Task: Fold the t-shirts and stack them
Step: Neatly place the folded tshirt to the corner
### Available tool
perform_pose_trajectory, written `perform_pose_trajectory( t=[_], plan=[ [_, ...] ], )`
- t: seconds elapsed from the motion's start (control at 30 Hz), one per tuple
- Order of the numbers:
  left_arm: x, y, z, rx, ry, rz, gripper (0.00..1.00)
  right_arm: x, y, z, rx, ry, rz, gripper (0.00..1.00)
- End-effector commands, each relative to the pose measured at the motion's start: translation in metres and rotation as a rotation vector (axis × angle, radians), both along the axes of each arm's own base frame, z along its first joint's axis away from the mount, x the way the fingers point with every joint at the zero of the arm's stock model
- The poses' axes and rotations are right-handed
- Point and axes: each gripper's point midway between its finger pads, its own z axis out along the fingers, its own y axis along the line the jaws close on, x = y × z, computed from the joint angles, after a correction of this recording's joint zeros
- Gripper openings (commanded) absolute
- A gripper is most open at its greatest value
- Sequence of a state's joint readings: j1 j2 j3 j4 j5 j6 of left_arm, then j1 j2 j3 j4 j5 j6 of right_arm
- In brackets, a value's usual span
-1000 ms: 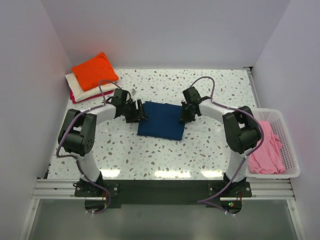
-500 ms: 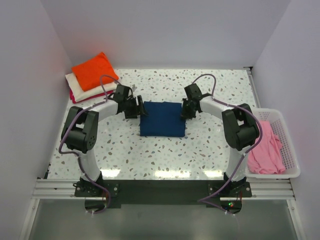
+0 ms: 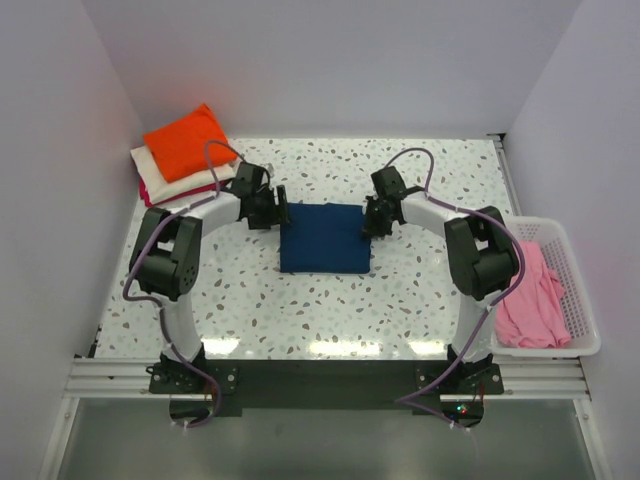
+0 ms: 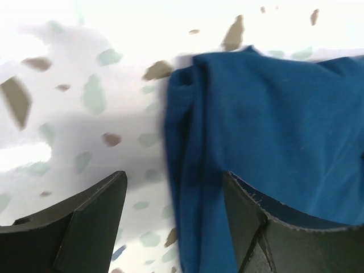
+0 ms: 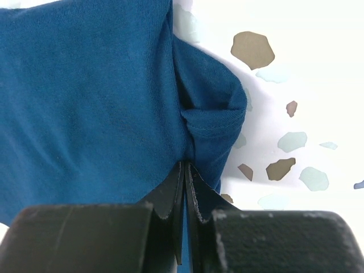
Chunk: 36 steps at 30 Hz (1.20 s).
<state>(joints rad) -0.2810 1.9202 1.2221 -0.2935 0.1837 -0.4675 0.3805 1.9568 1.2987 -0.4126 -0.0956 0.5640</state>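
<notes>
My left gripper shifts to the right in the top view onto the navy t-shirt's side fold [image 3: 287, 221] [image 4: 195, 163] next. One fingertip still hangs over bare table.
The navy blue t-shirt [image 3: 325, 238] lies folded into a rectangle at the table's middle. My left gripper [image 3: 279, 208] is open at its far left corner, jaws straddling the folded edge [image 4: 193, 170] without pinching it. My right gripper [image 3: 369, 220] is shut on the shirt's right edge; the wrist view shows the cloth [image 5: 102, 96] pinched between the closed fingers [image 5: 185, 187]. A stack of folded shirts sits at the far left: orange [image 3: 187, 141] on top, cream [image 3: 147, 162] under it, magenta [image 3: 165, 194] at the bottom. A pink t-shirt [image 3: 533, 296] lies crumpled in the basket.
The white slotted basket [image 3: 578, 285] stands at the table's right edge. White walls close in the left, back and right sides. Both arms' cables loop above the far half of the speckled table [image 3: 330, 310].
My right gripper moved slightly away from me with the navy shirt's right edge, squaring the shirt into a straight rectangle, while the open left gripper moved away along its left edge. The left gripper has stayed open at its corner.
</notes>
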Motion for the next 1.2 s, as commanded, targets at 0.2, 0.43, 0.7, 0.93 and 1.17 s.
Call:
perform_pose_trajectory(
  t=[0.2,0.43,0.7,0.93,1.17],
  plan=[
    [-0.061,-0.049,-0.073,-0.014,0.278,-0.115,0.71,-0.001,-0.005,-0.013,-0.018,0.013,0.009,0.03],
    [-0.055,-0.050,-0.066,0.050,0.237,-0.088,0.24,0.000,-0.001,-0.009,0.007,0.006,0.014,0.05],
    [-0.007,-0.010,-0.022,0.321,0.065,0.014,0.00,0.004,0.013,0.045,0.112,-0.095,0.023,0.42],
    [0.040,0.030,0.010,0.598,-0.037,0.071,0.00,-0.025,0.022,0.096,0.162,-0.181,0.052,0.48],
    [0.098,0.065,0.045,0.749,-0.104,0.137,0.00,-0.063,0.033,0.106,0.134,-0.188,0.144,0.48]
  ],
)
